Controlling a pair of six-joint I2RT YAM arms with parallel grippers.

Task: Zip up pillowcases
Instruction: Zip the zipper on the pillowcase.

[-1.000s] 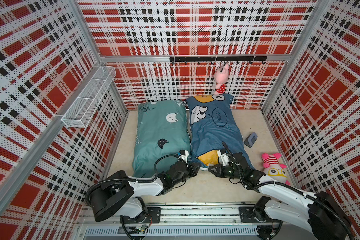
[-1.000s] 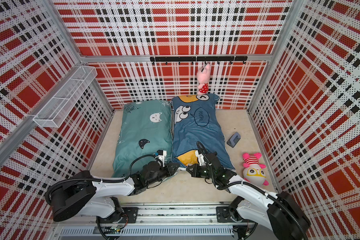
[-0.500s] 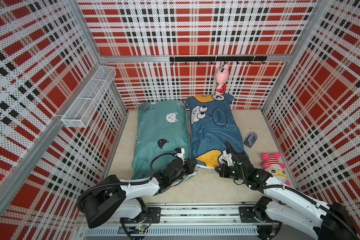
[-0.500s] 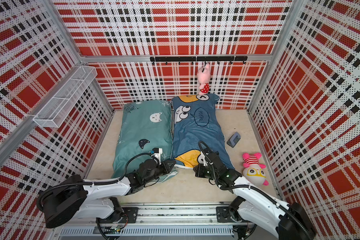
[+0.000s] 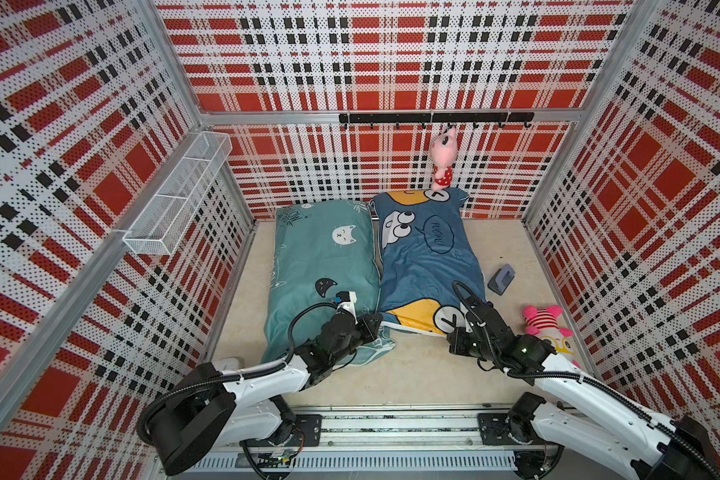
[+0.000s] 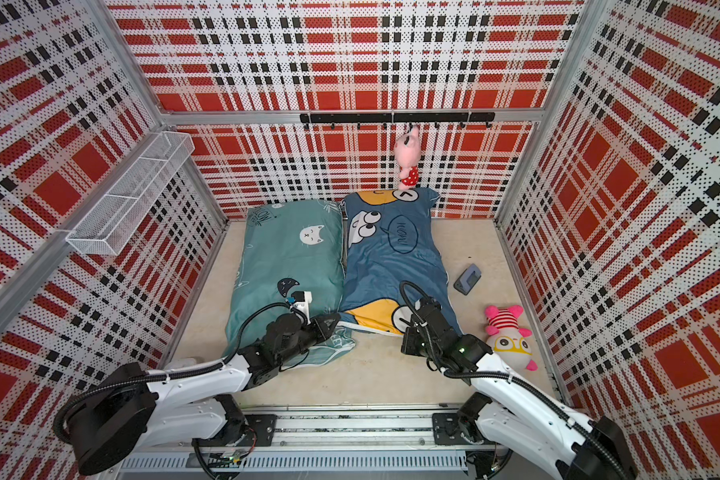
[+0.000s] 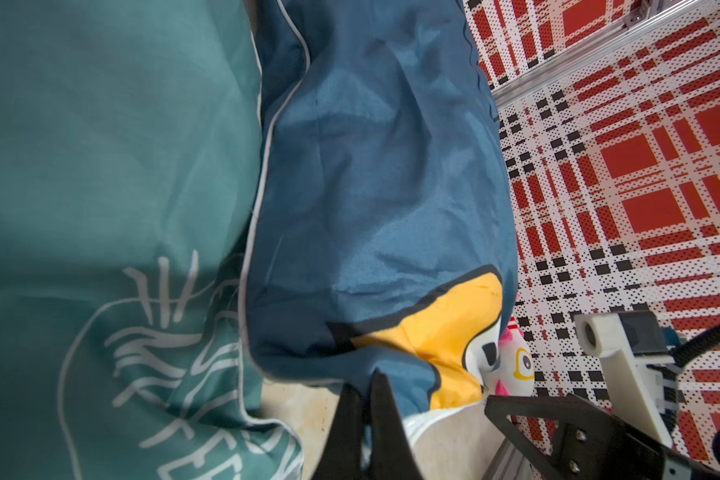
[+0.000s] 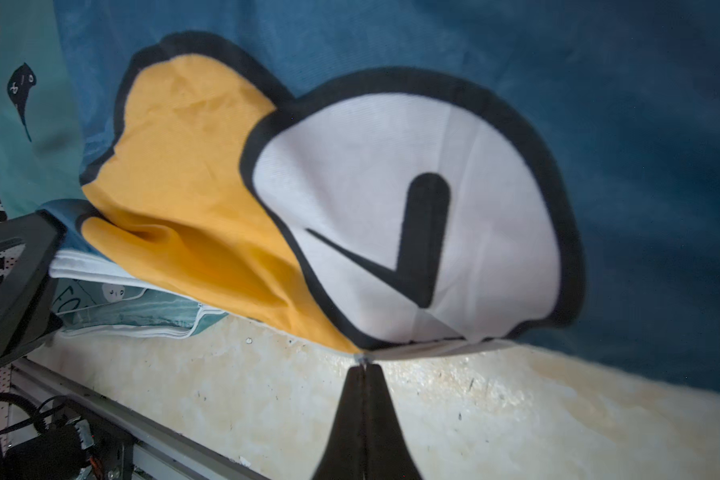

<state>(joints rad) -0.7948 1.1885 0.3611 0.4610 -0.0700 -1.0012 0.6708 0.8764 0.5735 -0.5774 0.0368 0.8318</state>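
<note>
I will pull the zipper pull with my right gripper along the blue pillowcase's near edge to its near corner by the striped plush next and let go of it there, because the zipper pull is only partway.
Two pillowcases lie side by side on the floor: a teal one with cat faces (image 5: 321,257) (image 6: 287,257) and a blue one with yellow patches (image 5: 429,257) (image 6: 391,266). My left gripper (image 5: 377,322) (image 7: 364,386) is shut on the blue pillowcase's near left corner (image 7: 395,374). My right gripper (image 5: 454,338) (image 8: 364,368) is shut on a small metal zipper pull at that pillowcase's near edge, below the clock circle (image 8: 412,216). Left of it the edge is drawn together, showing only its white trim (image 8: 84,266).
A pink striped plush toy (image 5: 547,332) lies by the right wall next to my right arm. A small grey block (image 5: 501,279) sits right of the blue pillowcase. Another pink plush (image 5: 443,156) hangs from the black hook rail (image 5: 391,118). A wire basket (image 5: 179,193) juts from the left wall.
My right gripper has slid to the right along the blue pillowcase's near edge, staying shut. The left gripper has held the corner and moved to the left.
</note>
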